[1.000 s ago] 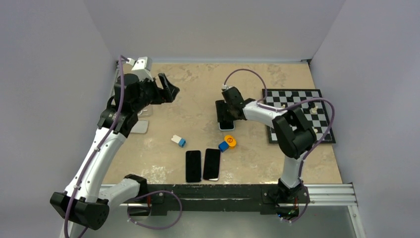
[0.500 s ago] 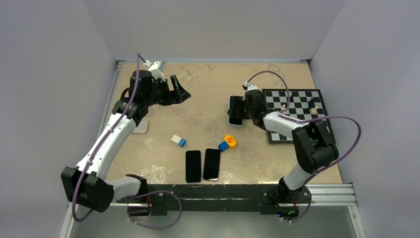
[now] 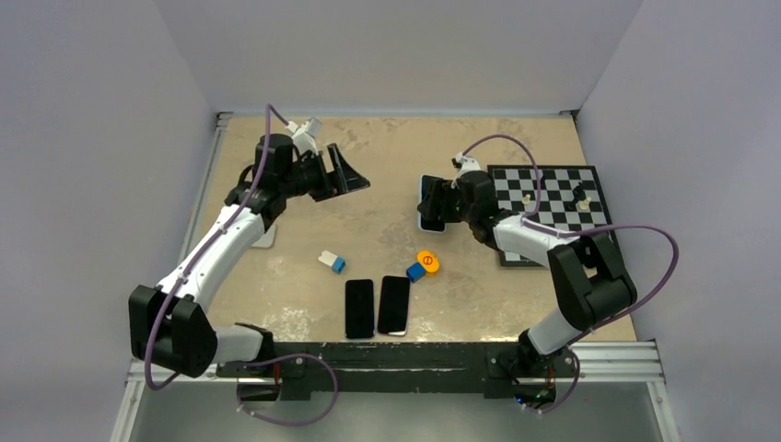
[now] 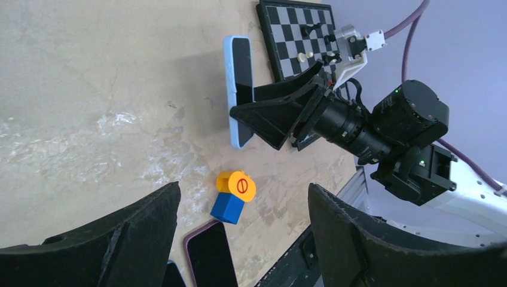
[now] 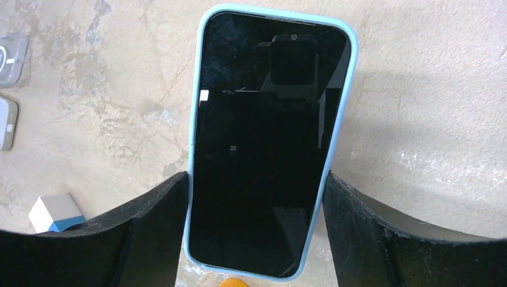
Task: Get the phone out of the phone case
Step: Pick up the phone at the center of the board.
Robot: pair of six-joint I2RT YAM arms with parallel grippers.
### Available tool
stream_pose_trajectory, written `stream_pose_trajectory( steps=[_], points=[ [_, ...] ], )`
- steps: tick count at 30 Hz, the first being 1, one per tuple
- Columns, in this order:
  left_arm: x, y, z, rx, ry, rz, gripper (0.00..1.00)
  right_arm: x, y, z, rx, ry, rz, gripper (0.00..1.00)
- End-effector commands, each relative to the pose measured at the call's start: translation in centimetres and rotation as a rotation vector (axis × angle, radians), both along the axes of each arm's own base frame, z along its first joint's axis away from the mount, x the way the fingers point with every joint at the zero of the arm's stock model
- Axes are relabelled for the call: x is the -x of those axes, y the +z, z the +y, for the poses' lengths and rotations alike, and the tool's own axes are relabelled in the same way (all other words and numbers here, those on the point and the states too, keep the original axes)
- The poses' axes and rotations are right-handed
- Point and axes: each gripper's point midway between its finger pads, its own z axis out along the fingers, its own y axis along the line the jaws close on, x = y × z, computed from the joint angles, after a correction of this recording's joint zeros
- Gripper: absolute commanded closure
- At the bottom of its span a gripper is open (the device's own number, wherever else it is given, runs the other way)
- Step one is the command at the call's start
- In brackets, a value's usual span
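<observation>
Next, my left gripper will move across onto the far part of the case's light blue edge facing it, since the case is to its right in the top view.
A black phone in a light blue case is held off the table right of centre, screen toward the wrist camera. My right gripper is shut on it, one finger against each long side of the case, as the right wrist view shows the phone between the gripper. My left gripper is open and empty in the air left of the phone, pointing toward it. In the left wrist view the left gripper looks toward the phone.
Two dark phones lie side by side near the front edge. An orange piece and a blue block sit beside them, a white-blue block further left. A chessboard lies right. A clear case lies left.
My right gripper lifted the cased phone off the table and carried it a little right and back. My left arm swung right toward the centre, gripper still open.
</observation>
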Motion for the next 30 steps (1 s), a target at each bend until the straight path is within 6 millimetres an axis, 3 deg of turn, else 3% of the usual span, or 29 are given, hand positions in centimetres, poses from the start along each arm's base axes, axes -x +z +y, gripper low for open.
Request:
stream_pose_trajectory(
  steps=[1,4,5,6,14,19,30],
  points=[
    [-0.4,-2.1,-1.5,0.099,-0.032,0.081,0.18,-1.2,4.8,1.5,-0.125,0.021,-0.136,1.0],
    [0.0,-6.7,-1.4,0.067,-0.026,0.197,0.18,-1.0,5.6,1.6,-0.145,0.025,-0.158,1.0],
    [-1.3,-3.0,-3.4,0.257,-0.046,0.146,0.2,-0.9,6.1,1.7,-0.149,0.036,-0.172,1.0],
    [-1.7,-2.7,-3.8,0.321,-0.027,0.171,0.21,-0.8,6.5,1.7,-0.149,0.048,-0.184,1.0],
    [-2.8,-2.4,-5.3,0.374,0.036,0.174,0.18,2.2,8.3,4.4,-0.18,0.263,-0.189,1.0],
    [-3.0,-1.5,-6.8,0.368,-0.002,0.159,0.3,4.3,9.8,6.3,-0.199,0.33,-0.192,1.0],
    [-1.9,-4.8,-7.8,0.337,-0.068,0.226,0.37,6.6,11.6,9.0,-0.247,0.398,-0.197,1.0]
  ],
)
